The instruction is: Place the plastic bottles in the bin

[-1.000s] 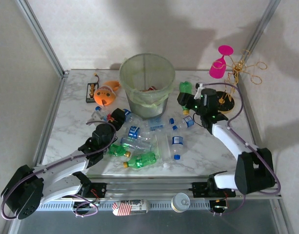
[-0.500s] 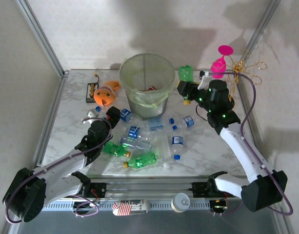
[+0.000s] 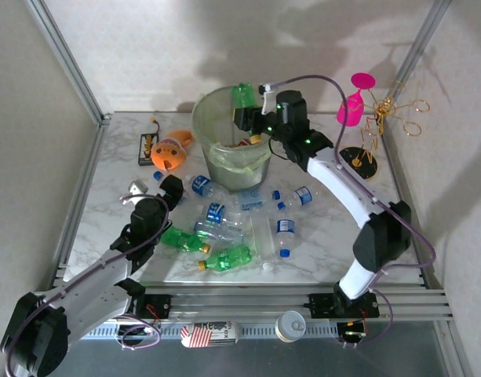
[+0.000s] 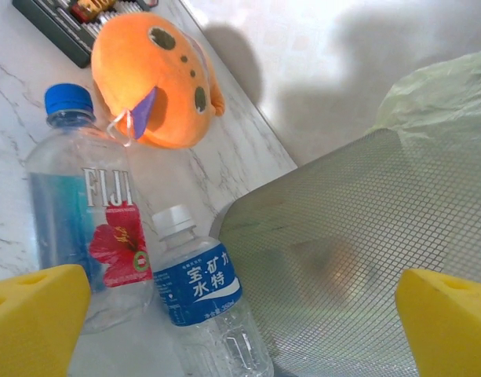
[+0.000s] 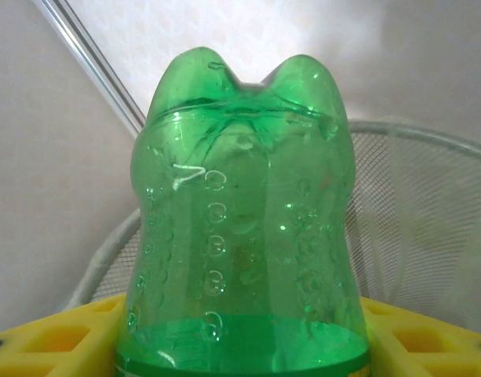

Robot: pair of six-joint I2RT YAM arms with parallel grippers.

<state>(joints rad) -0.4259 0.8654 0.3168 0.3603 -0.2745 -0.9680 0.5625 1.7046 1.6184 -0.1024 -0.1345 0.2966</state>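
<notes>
My right gripper shifts toward the middle of the bin's opening [image 3: 224, 122] next and releases the green bottle, since it hangs nearer the bin's rim on the goblet side.
The bin [image 3: 234, 149], a pale-green mesh bucket with a bag liner, stands at the back middle of the table. My right gripper [image 3: 254, 118] is shut on a green bottle [image 3: 243, 96] and holds it above the bin's opening. In the right wrist view the green bottle [image 5: 244, 212] sits base-up between the yellow pads [image 5: 48, 338], with the bin's rim [image 5: 428, 135] behind it. My left gripper [image 3: 168, 188] is open, left of the bin. Between its pads [image 4: 36, 318] lie a blue-labelled clear bottle [image 4: 199, 294] and a FIJI bottle [image 4: 79, 228]. Several more bottles [image 3: 228, 258] lie in front of the bin.
An orange plush toy [image 3: 171, 151] and a black tray [image 3: 148, 147] lie left of the bin. A pink goblet [image 3: 354, 102] and a gold wire stand [image 3: 391, 118] are at the back right. A can [image 3: 291, 324] rests on the near rail.
My right arm has swung left and up, carrying the green bottle from right of the bin to over its opening. My left gripper has shifted slightly left, still open.
</notes>
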